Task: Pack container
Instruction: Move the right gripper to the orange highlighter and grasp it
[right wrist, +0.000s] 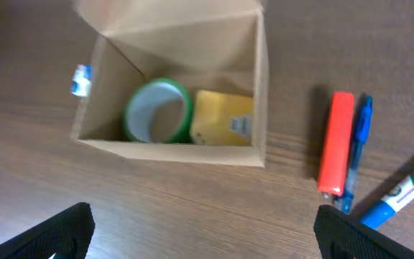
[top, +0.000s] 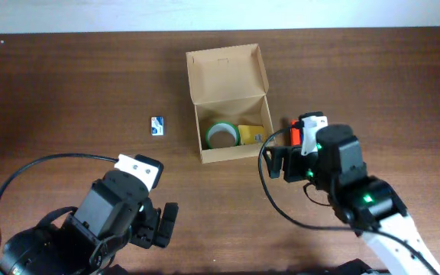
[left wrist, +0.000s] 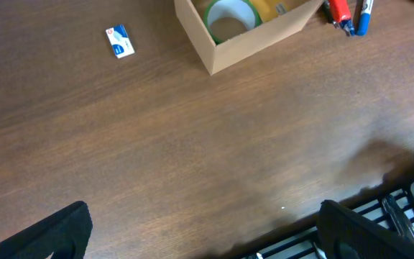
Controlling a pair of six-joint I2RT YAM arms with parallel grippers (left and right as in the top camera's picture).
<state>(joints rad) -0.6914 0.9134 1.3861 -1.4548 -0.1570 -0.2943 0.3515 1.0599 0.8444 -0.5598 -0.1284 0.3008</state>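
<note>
My right gripper comes down and outward onto the red marker (right wrist: 335, 142) next.
The container (top: 228, 74) is a tan cardboard box standing on the brown table with its flap lid tilted open at the back. Inside lie a green tape roll (top: 221, 136) and a yellow pad (top: 251, 134). In the right wrist view the container (right wrist: 259, 93) is ahead of my right gripper (right wrist: 203, 219), which is open over bare wood. A red object (right wrist: 335, 142), a blue pen (right wrist: 359, 140) and a blue-capped marker (right wrist: 401, 194) lie just right of the box. My left gripper (left wrist: 203, 219) is open over bare table, far short of the container (left wrist: 261, 42).
A small blue-and-white packet (top: 157, 126) lies left of the box. The left arm (top: 117, 218) sits at the front left and the right arm (top: 342, 172) at the front right. The table's front edge and black rails (left wrist: 379, 216) show under the left gripper.
</note>
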